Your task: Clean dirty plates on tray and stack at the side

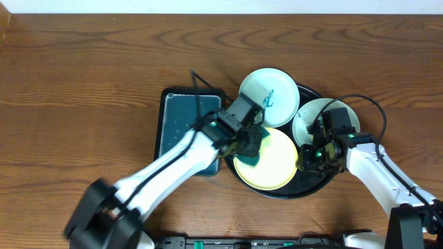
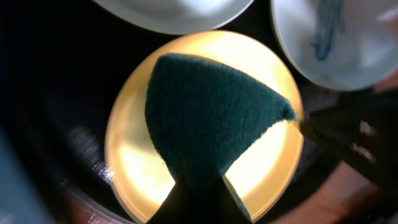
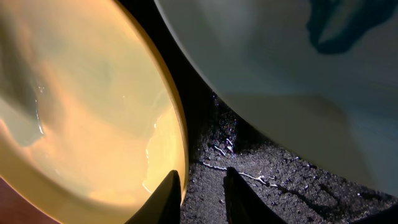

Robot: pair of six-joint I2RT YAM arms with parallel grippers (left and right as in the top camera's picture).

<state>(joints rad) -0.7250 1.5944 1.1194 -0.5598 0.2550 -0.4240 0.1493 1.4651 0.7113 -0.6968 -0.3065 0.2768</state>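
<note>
The right gripper's open fingers are already on both sides of the pale yellow plate's rim (image 1: 297, 156) beside the white plate (image 1: 308, 114), so the gripper will next ease onto it and close.
The black tray (image 1: 309, 181) holds three plates. The pale yellow plate (image 1: 277, 169) lies at the front, with the mint plate (image 1: 263, 86) behind it and the white plate (image 1: 308, 114) to the right. Teal marks show on the mint plate and, in the right wrist view, on the white plate (image 3: 280, 68). My left gripper (image 1: 248, 144) is shut on a dark green sponge (image 2: 205, 112), which is held up above the yellow plate (image 2: 137, 155). My right gripper (image 3: 204, 196) stands slightly open at the yellow plate's right rim (image 3: 177, 124), one finger over the plate and the other over the tray floor (image 3: 249, 149).
A rectangular teal tray (image 1: 181, 128) lies just left of the black tray, with a black cable across its back edge. Bare wooden table (image 1: 83, 90) spreads to the left and behind.
</note>
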